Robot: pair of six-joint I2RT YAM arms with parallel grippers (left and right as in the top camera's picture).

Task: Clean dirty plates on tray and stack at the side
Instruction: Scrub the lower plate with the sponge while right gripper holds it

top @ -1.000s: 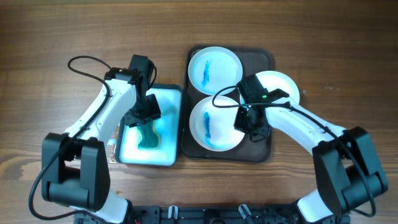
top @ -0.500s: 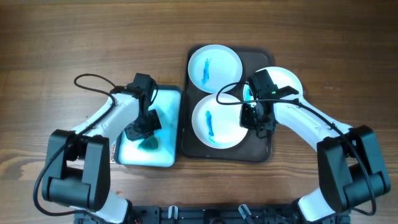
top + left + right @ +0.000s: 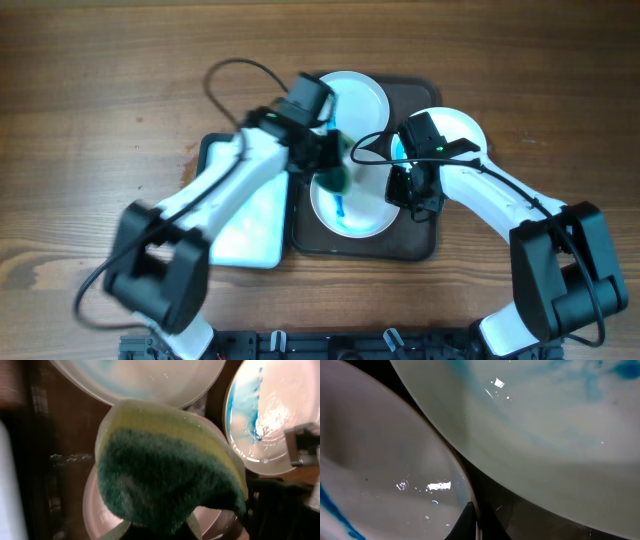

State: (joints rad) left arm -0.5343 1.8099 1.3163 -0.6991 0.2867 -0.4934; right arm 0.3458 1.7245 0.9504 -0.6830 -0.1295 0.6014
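The front plate [image 3: 362,215] has blue streaks on it, so my left gripper will next wipe down over it. Then it will move left in the overhead view to the white basin [image 3: 247,225] and release the sponge.
Three white plates with blue smears are at the dark brown tray [image 3: 422,96]. The back plate [image 3: 352,100] and the front plate [image 3: 362,215] lie in it; the right plate [image 3: 455,132] overhangs its right rim. My left gripper [image 3: 333,172] is shut on a green and yellow sponge [image 3: 170,470] held over the front plate's back edge [image 3: 97,505]. My right gripper [image 3: 414,194] pinches the front plate's right rim [image 3: 465,485]; its jaws [image 3: 475,521] are closed on the rim. The right plate [image 3: 545,420] lies just beyond.
A white rectangular basin [image 3: 250,225] with pale blue water sits left of the tray, partly under my left arm. Black cables loop above both arms. The wooden table [image 3: 100,80] surrounds everything.
My left arm has swung right from the white basin to over the tray, carrying the sponge. My right gripper has stayed at the front plate's rim.
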